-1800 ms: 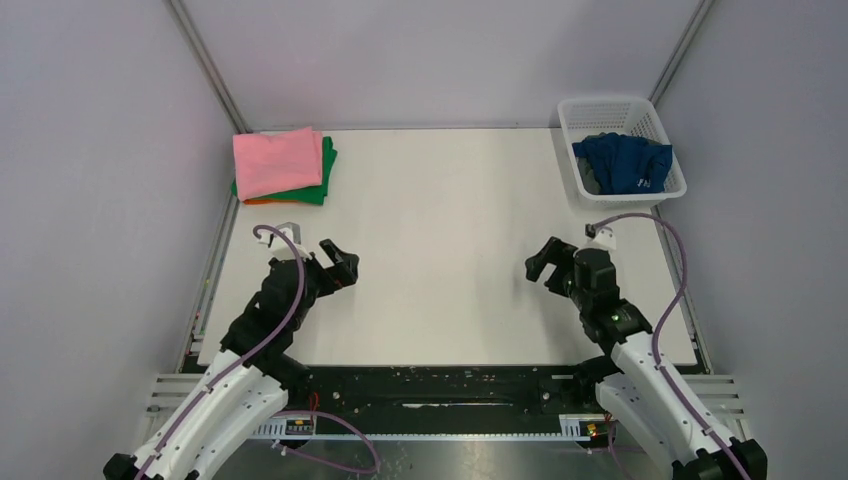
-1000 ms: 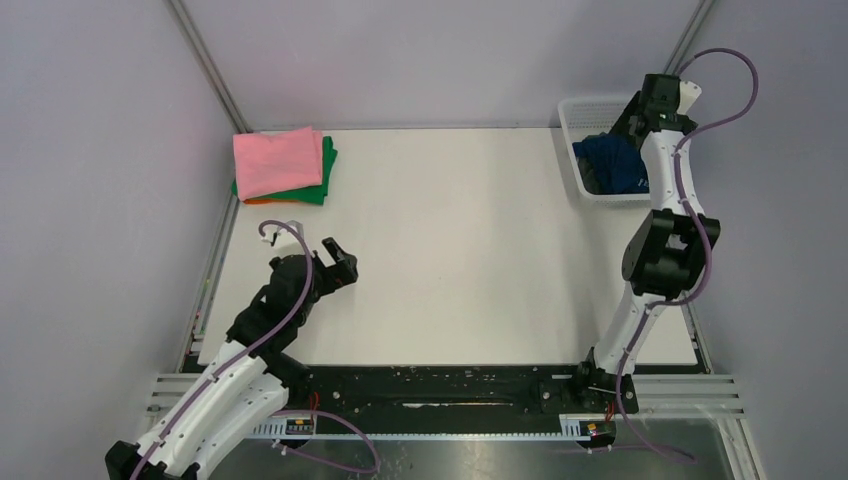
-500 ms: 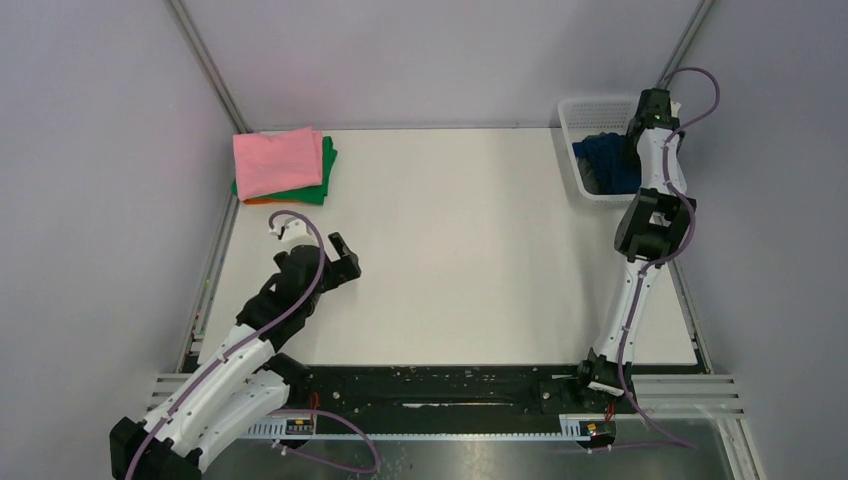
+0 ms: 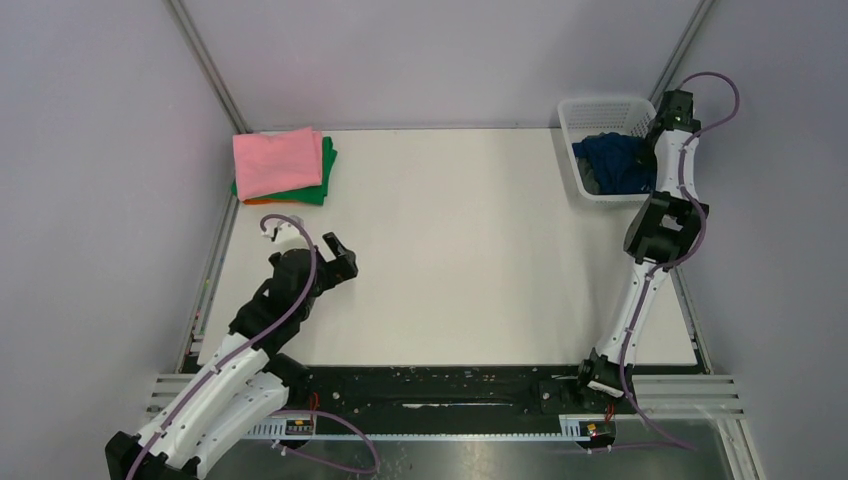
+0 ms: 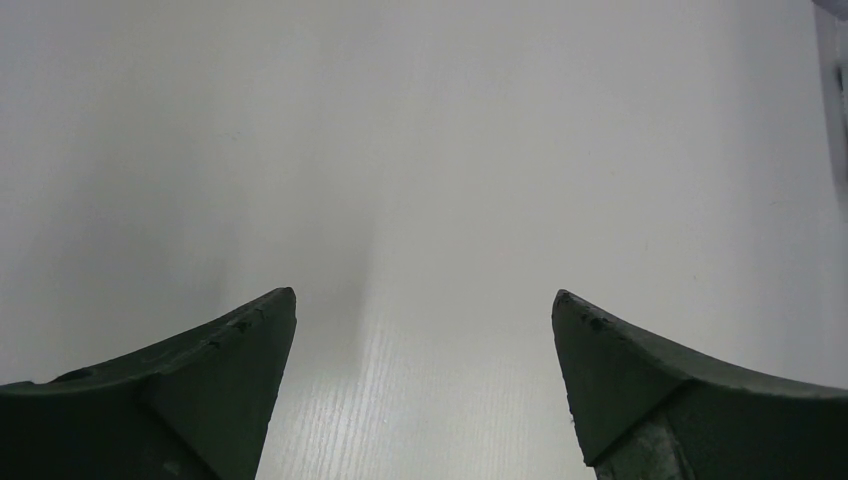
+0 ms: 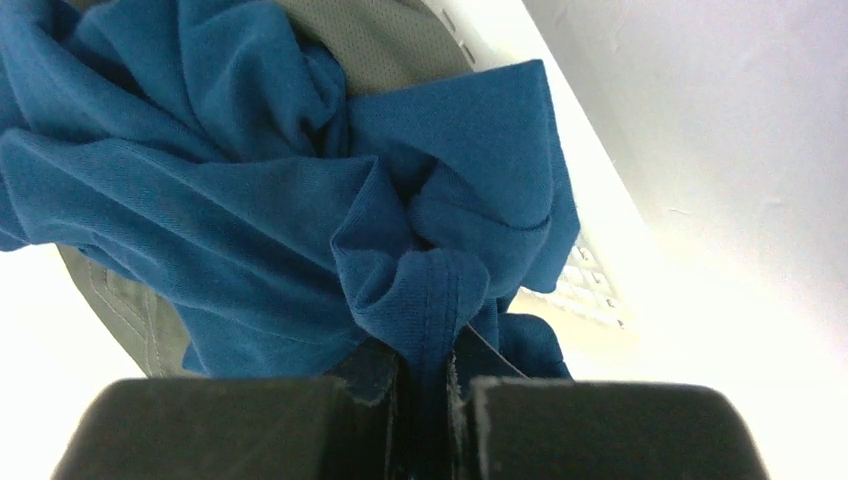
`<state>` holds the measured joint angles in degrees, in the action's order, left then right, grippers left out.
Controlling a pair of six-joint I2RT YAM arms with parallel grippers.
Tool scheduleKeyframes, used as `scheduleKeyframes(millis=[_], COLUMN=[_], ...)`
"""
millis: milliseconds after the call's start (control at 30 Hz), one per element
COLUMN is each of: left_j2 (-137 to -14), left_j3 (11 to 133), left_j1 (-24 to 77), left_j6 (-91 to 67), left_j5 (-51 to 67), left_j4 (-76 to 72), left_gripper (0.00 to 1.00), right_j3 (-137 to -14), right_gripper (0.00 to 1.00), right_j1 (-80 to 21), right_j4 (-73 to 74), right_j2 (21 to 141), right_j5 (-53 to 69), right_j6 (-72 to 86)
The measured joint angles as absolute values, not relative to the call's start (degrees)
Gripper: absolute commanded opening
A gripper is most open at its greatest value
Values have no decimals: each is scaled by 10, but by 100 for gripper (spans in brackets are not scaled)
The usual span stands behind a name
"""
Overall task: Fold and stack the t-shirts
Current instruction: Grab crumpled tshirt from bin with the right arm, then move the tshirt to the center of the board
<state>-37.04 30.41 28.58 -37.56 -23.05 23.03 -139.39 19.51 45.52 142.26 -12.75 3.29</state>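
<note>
I will next lift the blue shirt (image 6: 250,200) over the side of the basket with my right gripper, carry it to the bare tabletop on the gripper's left in the top view, lower it and release it.
A crumpled navy blue t-shirt (image 4: 610,160) lies in the white mesh basket (image 4: 600,104) at the table's far right. My right gripper (image 4: 648,158) reaches into the basket. In the right wrist view the right gripper (image 6: 428,385) is shut on a bunched fold of the blue shirt (image 6: 250,200), and a grey-green shirt (image 6: 390,40) shows underneath. At the far left sits a folded stack: the pink shirt (image 4: 277,160) on top, green (image 4: 324,188) below it, an orange edge (image 4: 258,201) at the bottom. My left gripper (image 4: 338,262) hangs open over bare table, with nothing between its fingers (image 5: 230,380).
The basket's mesh wall (image 6: 592,292) stands close to the right of the held cloth, against the booth's right wall. A metal rail runs along the table's near edge (image 4: 450,385). The white tabletop (image 4: 450,240) lies between the stack and the basket.
My right arm swung from the near table up into the basket and its jaws closed on the blue shirt. The left arm shifted only slightly and stayed open.
</note>
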Motion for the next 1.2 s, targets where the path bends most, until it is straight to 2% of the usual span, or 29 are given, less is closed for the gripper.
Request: scheduleKeyframes(millis=[167,367,533,733,867,1200], left_j2=[-352,-340,-334,-328,-314,-268], left_j3=[304,303,294,289,284,284], left_j1=[286,286,286,286,286,286], left_j6=[-376,-381,-389,-394,-396,-408], left_j5=[-230,-225,-215,-199,-195,-197], left_j4=[231,230,230,224,225,234], left_gripper=[99,99,99,99,99,99], right_j3=[-1325,-1321,-1321,-1324,-1334,-1322], right_gripper=[0,0,0,0,0,0], right_j1=[198,197,169,55,-26,-179], right_j4=[425,425,416,386,368,356], right_j2=[1388,1335,1239,1092,1019,949], right_j5=[-98,-33,-8,17,76,222], right_j6=[38,80,102,101,111,149])
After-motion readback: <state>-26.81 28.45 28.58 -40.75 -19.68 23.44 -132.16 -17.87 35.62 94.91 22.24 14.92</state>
